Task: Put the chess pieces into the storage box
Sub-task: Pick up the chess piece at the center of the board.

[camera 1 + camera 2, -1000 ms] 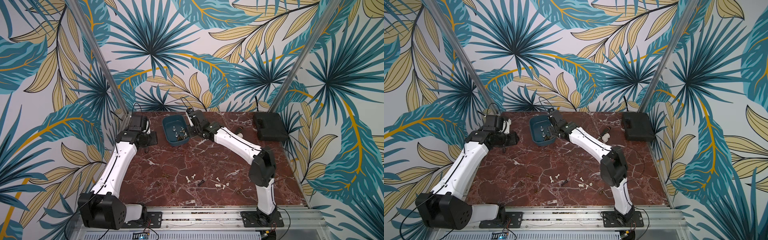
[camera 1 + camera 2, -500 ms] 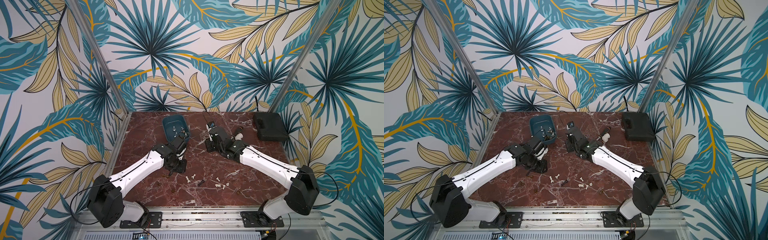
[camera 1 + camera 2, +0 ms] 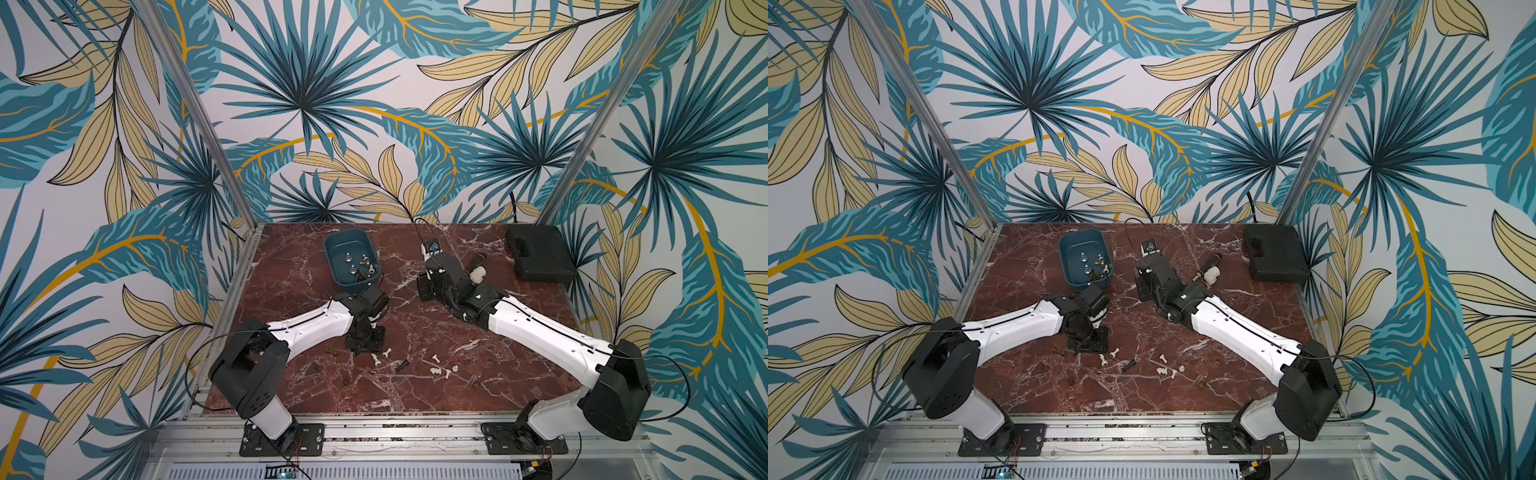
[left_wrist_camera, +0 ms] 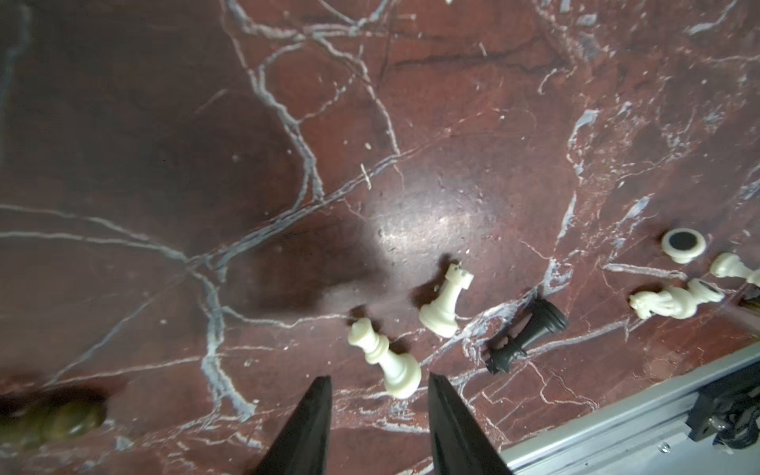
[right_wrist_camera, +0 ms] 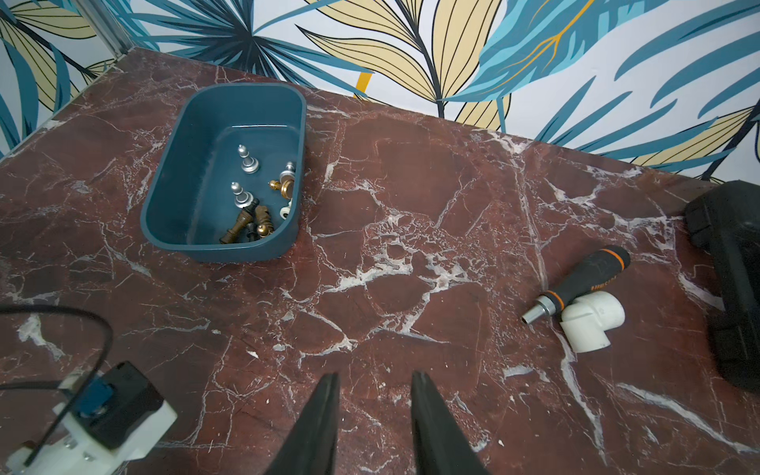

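My left gripper is above the nearest white piece and will go down next onto its body (image 3: 377, 360) (image 4: 386, 360) and close, because the piece's base shows between the open fingers.
The teal storage box (image 3: 332, 257) (image 3: 1068, 259) (image 5: 164, 197) stands at the back of the table with several silver, gold and brown chess pieces inside. More chess pieces lie near the front: a white one (image 4: 384, 357) (image 3: 376, 359), a white rook (image 4: 446, 302), a black one (image 4: 526, 333) and a white knight (image 4: 674, 300). Brown ones (image 3: 331, 351) lie to their left. My left gripper (image 4: 379, 376) (image 3: 365, 343) hangs open just over the table, empty, one fingertip (image 4: 436, 382) beside the nearest white piece's base. My right gripper (image 5: 375, 374) is open and empty over bare marble right of the box.
A black hard case (image 3: 540, 253) (image 5: 732, 288) sits at the back right. A black-handled tool (image 5: 584, 283) and a white elbow fitting (image 5: 592, 320) lie between it and my right arm (image 3: 442, 274). The metal front rail (image 4: 617, 411) runs close in front of the scattered pieces.
My left arm has swung from the back left corner down to the scattered pieces at the front. My right gripper has pulled away from the box toward the table's middle.
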Controlling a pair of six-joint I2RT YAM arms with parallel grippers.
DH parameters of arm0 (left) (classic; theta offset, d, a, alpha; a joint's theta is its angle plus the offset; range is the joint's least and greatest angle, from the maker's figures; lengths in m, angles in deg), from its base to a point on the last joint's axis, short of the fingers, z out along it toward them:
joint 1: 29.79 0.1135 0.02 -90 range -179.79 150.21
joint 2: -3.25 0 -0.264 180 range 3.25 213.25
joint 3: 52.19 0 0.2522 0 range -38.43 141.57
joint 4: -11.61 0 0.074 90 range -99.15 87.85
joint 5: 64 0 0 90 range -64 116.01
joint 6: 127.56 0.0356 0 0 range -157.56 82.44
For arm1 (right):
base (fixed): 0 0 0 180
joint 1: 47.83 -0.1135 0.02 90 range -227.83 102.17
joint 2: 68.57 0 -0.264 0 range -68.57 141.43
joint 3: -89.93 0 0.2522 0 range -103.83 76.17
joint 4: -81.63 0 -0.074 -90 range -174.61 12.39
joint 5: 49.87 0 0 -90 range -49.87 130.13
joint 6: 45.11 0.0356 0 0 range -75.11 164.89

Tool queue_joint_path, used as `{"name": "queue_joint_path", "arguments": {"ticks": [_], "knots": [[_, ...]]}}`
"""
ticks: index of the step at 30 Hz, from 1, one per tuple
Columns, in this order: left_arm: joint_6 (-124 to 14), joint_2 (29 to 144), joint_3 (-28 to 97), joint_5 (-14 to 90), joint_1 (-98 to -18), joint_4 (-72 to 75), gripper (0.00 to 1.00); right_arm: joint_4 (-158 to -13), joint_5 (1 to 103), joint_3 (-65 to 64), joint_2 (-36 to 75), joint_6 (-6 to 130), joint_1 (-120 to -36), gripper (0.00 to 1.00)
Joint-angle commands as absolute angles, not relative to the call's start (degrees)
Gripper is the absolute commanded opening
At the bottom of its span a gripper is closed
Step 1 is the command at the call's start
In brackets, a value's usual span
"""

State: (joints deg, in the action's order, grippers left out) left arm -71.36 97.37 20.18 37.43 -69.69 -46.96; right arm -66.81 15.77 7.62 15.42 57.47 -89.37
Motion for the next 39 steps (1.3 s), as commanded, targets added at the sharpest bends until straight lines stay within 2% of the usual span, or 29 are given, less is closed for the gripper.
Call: {"name": "queue_joint_path", "arguments": {"ticks": [1,12,18,32,39], "knots": [[-72.14,99.28,19.66,37.6,-70.42,-44.95,0.43,-67.67,14.38,8.23,16.66,56.43,-89.05,0.34],[-70.3,102.18,20.28,34.53,-70.81,-47.76,0.39,-66.77,14.07,7.71,17.48,55.71,-89.05,0.34],[-69.47,103.44,21.11,31.59,-71.37,-50.54,0.29,-66.6,13.86,6.76,18.18,55.05,-89.05,0.34],[-69.2,102.66,22.27,29.0,-72.67,-52.75,0.15,-66.64,13.0,6.55,18.97,54.53,-88.96,0.34],[-68.45,100.43,25.87,26.77,-72.65,-54.56,0.04,-66.5,12.55,6.97,18.64,54.64,-89.01,0.34]]}}
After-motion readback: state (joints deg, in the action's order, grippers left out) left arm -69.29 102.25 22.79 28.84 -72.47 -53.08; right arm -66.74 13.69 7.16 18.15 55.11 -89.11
